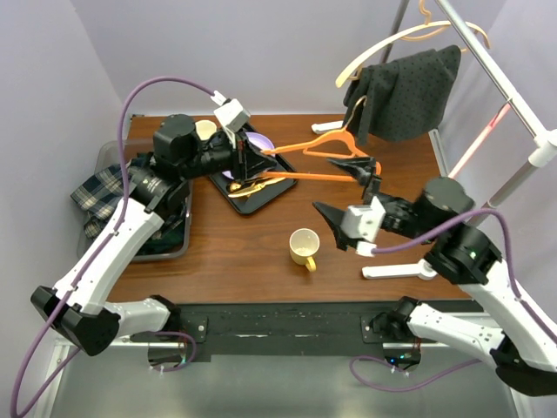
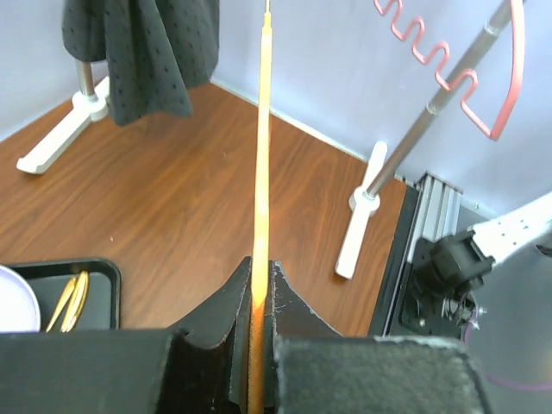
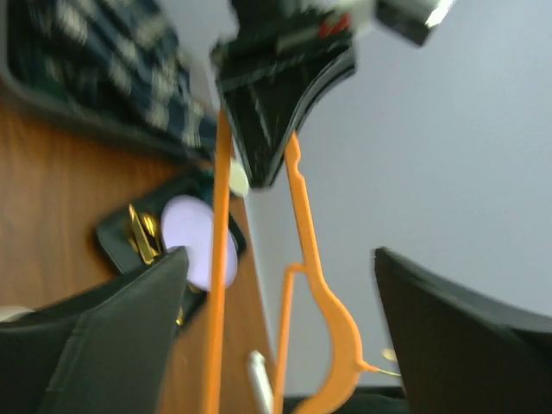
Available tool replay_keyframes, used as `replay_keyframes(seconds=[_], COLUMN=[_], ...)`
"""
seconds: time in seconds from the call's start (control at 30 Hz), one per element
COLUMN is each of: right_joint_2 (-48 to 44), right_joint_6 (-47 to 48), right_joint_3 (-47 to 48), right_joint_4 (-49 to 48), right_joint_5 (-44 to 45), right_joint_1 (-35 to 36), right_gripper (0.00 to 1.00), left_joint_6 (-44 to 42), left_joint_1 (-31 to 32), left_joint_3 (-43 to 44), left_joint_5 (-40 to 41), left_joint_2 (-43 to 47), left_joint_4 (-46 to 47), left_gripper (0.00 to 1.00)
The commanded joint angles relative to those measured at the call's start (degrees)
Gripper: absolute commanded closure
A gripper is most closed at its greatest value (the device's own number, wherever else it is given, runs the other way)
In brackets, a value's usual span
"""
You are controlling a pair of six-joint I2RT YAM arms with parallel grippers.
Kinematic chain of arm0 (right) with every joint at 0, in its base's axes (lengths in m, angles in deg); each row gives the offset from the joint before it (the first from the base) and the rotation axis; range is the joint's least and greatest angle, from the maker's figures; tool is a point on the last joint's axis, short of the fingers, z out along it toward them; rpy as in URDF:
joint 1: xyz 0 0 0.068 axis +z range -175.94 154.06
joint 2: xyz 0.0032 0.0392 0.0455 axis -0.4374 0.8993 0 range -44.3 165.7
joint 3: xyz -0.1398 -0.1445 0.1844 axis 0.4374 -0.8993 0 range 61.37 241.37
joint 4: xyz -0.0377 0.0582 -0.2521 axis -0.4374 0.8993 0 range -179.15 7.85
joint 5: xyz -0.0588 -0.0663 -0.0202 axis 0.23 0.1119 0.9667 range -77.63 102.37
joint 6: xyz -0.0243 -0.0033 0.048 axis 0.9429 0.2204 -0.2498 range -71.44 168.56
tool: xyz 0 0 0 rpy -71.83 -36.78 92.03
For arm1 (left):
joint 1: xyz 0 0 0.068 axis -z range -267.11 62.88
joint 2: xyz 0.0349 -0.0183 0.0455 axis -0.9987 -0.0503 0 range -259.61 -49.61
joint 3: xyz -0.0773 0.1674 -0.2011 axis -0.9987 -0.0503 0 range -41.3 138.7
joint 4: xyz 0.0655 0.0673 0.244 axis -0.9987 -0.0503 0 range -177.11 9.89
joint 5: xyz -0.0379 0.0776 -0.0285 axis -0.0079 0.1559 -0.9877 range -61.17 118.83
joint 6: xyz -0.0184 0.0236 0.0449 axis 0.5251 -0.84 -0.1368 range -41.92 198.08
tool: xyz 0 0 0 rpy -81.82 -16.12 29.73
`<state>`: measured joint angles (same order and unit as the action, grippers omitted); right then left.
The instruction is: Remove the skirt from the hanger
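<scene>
The rack's bar is above the left gripper and to its right in the top view, so the left gripper will lift the bare hanger [image 1: 315,177] across onto the rack's bar [image 1: 503,80] and let go of it.
A bare orange hanger [image 1: 315,177] hangs level above the table, between my two arms. My left gripper [image 1: 255,165] is shut on its left end, and the left wrist view shows the orange bar [image 2: 263,129] pinched between the jaws of that gripper [image 2: 259,278]. My right gripper [image 1: 348,193] stands wide open at the hanger's right end. In the right wrist view the hanger [image 3: 302,216] passes between the right gripper's [image 3: 285,323] spread fingers without touching them. The plaid skirt [image 1: 97,193] lies bunched in the grey bin [image 1: 178,248] on the left, off the hanger.
A black tray [image 1: 261,198] with a purple plate [image 1: 258,139] and gold cutlery [image 1: 248,186] sits under the left gripper. A cream mug [image 1: 304,246] stands mid-table. At back right a metal rack [image 1: 500,87] carries a dark dotted garment [image 1: 407,91] on a cream hanger.
</scene>
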<state>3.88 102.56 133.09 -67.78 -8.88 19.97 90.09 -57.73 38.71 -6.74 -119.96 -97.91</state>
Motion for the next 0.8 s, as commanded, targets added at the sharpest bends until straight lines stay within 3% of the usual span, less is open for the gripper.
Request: replay_keyframes(seconds=[0.0,0.1,0.3,0.53,0.77], right_joint_2=[-2.65,-2.66,-1.69,-3.27,-3.80], right_joint_6=[-33.58,-55.74,-75.50,-80.54,-80.46], right_joint_3=[-0.36,4.81,16.95,22.32,25.92], right_joint_4=[-16.68,-19.26,-11.44,-6.69,-6.60], right_joint_5=[-2.14,5.25,8.24,20.89,21.17], right_joint_1=[0.23,0.23,0.23,0.23,0.23], right_gripper=[0.01,0.01,0.01,0.01,0.01], left_joint_6=[5.82,8.29,12.16,11.46,11.28], left_joint_1=[-0.12,-0.12,0.67,4.53,6.29], left_joint_3=[-0.56,0.58,0.41,4.80,11.57], left_joint_5=[-0.29,-0.02,-0.29,6.29,6.04], left_joint_2=[1.44,0.39,-1.81,-6.37,-15.51], left_joint_4=[11.99,14.98,23.42,29.06,32.47], left_gripper=[1.00,1.00,1.00,1.00,1.00])
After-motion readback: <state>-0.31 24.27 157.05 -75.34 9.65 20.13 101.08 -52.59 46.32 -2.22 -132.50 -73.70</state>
